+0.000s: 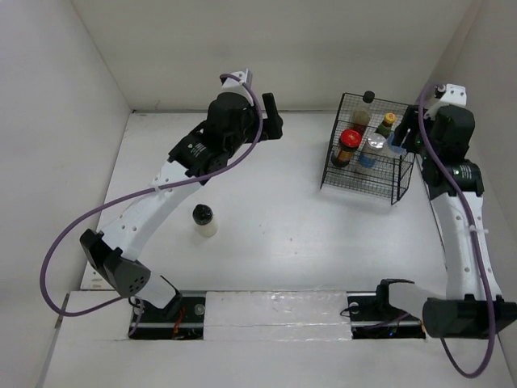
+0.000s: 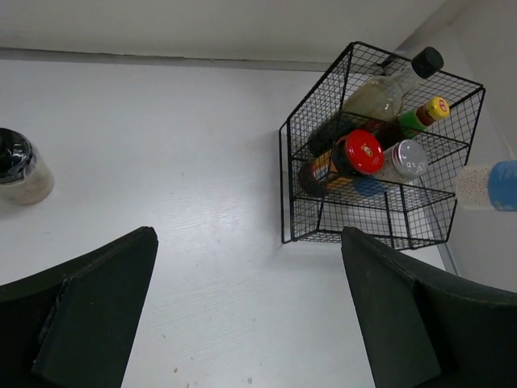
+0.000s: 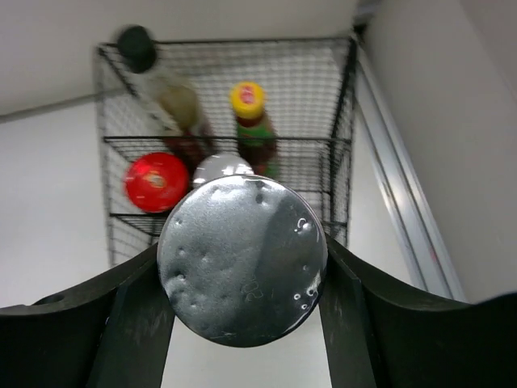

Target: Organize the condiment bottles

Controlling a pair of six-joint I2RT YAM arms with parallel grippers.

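The basket's empty slot (image 3: 304,178) beside the second silver-capped shaker is below, so my right gripper will next go down into that free space and let go of the shaker it is holding.
My right gripper (image 1: 401,137) is shut on a silver-capped, blue-labelled shaker (image 3: 242,259), holding it above the right side of the black wire basket (image 1: 393,192). The shaker also shows in the left wrist view (image 2: 489,184). In the basket stand a red-lidded dark jar (image 1: 349,145), a second silver-capped shaker (image 1: 373,149), a yellow-capped green bottle (image 1: 386,125) and a black-capped sauce bottle (image 1: 363,109). A black-capped jar (image 1: 203,220) stands alone on the table at the left. My left gripper (image 1: 273,117) is open and empty, raised left of the basket.
The basket stands at the back right, close to the right wall (image 1: 485,73). The back wall (image 1: 283,48) runs behind both grippers. The left arm's links (image 1: 161,194) stretch over the left of the table near the lone jar.
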